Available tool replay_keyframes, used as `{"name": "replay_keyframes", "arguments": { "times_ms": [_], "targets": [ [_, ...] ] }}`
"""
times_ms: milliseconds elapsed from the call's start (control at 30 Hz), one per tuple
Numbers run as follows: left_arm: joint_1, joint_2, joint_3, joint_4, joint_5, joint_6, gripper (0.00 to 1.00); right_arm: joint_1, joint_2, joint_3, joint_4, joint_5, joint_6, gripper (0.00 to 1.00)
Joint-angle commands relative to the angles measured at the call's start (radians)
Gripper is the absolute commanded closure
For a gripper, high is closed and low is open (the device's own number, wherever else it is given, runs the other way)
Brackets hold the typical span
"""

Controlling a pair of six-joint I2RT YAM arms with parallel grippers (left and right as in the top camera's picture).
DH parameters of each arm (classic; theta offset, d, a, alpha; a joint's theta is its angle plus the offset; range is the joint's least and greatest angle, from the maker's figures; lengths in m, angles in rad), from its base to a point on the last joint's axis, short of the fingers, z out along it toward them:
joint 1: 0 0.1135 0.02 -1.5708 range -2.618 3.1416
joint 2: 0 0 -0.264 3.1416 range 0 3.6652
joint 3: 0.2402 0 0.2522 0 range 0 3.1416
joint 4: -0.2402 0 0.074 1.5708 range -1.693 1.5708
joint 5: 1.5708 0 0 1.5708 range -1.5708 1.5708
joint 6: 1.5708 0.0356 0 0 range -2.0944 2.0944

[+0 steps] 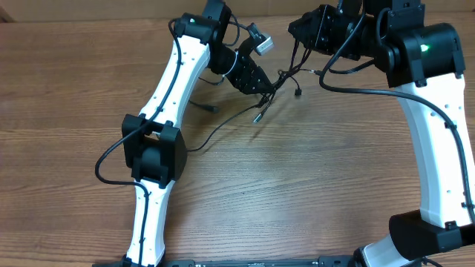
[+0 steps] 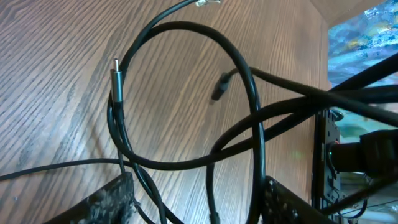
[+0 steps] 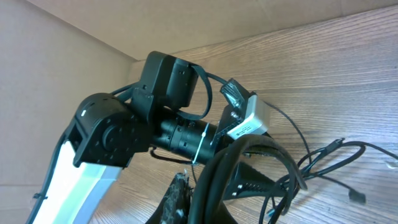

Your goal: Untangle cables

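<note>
My right gripper will move from the tangle toward the bare wood next and let go of the cord, because that wood is to the gripper's right in the overhead view.
The cables [image 1: 286,80] are thin black cords tangled on the wooden table between the two arms. My left gripper [image 1: 261,87] reaches into the tangle from the left. In its wrist view the jaws stand apart [image 2: 196,202], with several strands running loosely between the fingers [image 2: 109,202]. A wide cable loop [image 2: 249,81] lies ahead, beside a silver-tipped plug [image 2: 115,78]. My right gripper [image 1: 300,46] is lifted at the back and shut on a thin cable, with strands looping [image 3: 217,174] beside its finger [image 3: 177,199]. From there, strands hang down to the tangle.
Loose plug ends lie on the wood at the front left of the tangle [image 1: 210,107] and just below it [image 1: 258,116]. A thin strand [image 1: 215,133] trails toward the left arm's elbow [image 1: 154,152]. The right arm's body [image 1: 430,52] fills the back right. A brown wall borders the table's far edge [image 1: 111,9].
</note>
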Motion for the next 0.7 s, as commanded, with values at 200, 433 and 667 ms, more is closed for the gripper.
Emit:
{"name": "replay_keyframes", "arguments": {
  "times_ms": [200,433,667],
  "targets": [
    [-0.036,0.088,-0.003,0.03,0.016,-0.025,0.65,-0.001,-0.023,0.027,0.005,-0.015,-0.011,0.96],
    [-0.021,0.08,0.0,0.092,-0.637,-0.559,0.96,-0.03,-0.023,0.027,-0.071,0.134,0.048,0.96],
    [0.086,-0.07,0.013,0.018,-0.743,-0.592,0.96,-0.14,-0.021,0.013,-0.236,0.579,0.098,0.96]
  ]
}}
